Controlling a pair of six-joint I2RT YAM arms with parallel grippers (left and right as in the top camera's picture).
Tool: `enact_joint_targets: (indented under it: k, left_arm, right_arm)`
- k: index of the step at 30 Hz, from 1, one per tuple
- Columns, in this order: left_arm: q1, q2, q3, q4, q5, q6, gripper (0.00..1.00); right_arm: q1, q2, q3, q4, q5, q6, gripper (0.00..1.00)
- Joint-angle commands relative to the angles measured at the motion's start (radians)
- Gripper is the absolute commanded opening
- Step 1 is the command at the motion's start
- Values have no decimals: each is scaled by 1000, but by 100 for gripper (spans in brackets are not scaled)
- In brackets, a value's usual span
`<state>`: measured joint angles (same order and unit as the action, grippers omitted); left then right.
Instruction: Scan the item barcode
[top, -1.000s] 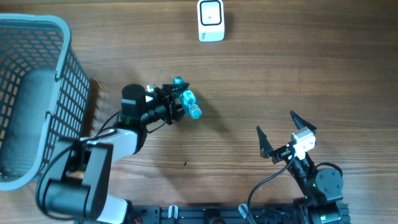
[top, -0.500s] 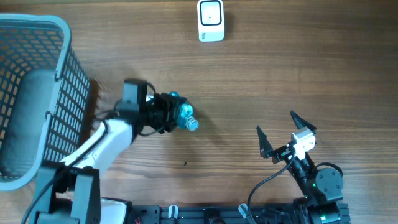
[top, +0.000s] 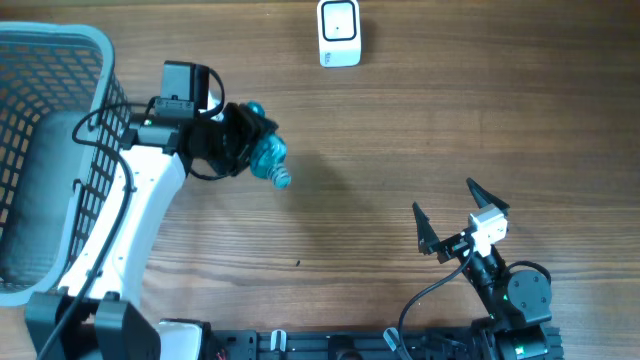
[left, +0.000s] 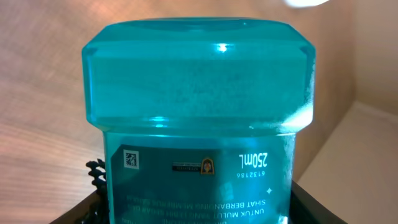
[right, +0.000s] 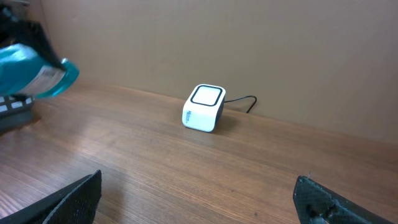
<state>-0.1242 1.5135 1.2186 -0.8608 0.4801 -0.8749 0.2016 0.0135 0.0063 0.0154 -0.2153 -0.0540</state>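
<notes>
Bare wood lies open between the bottle and the front edge of the table. So my left gripper turns next, lowers back onto that clear patch and releases the bottle.
The item, a translucent teal bottle with a narrow blue cap, is held off the table left of centre, cap pointing toward the front right. My left gripper is shut on its body. In the left wrist view the bottle fills the frame, its base toward the camera and its label text upside down, with dark fingers at both its lower sides. The white scanner stands at the far edge, well apart from the bottle. My right gripper rests open and empty at the front right; its view shows the scanner and the bottle.
A grey mesh basket occupies the far left, right beside the left arm. The scanner's cable runs back toward the wall. Bare wooden table lies between the bottle, the scanner and the right gripper.
The left arm has swung the bottle to the left and toward the far side, nearer the basket, and the arm now stretches out more. The right arm has not moved.
</notes>
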Motion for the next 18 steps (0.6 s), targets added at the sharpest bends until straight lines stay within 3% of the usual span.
enact_joint_targets:
  k: [1, 5, 10, 14, 18]
  left_arm:
    - [8, 41, 13, -82, 69, 87, 4]
    - [8, 65, 32, -225, 68, 175, 4]
    - [2, 101, 134, -494, -86, 278, 4]
    - [2, 136, 189, -603, -150, 323, 4]
    - [2, 213, 190, -648, -80, 420, 4]
  right_arm:
    - [-3, -10, -1, 2, 10, 2, 100]
    - [-3, -10, -1, 2, 10, 2, 100]
    - [-3, -10, -1, 2, 10, 2, 100]
    - [-3, -10, -1, 2, 10, 2, 100]
    - [-3, -10, -1, 2, 10, 2, 100]
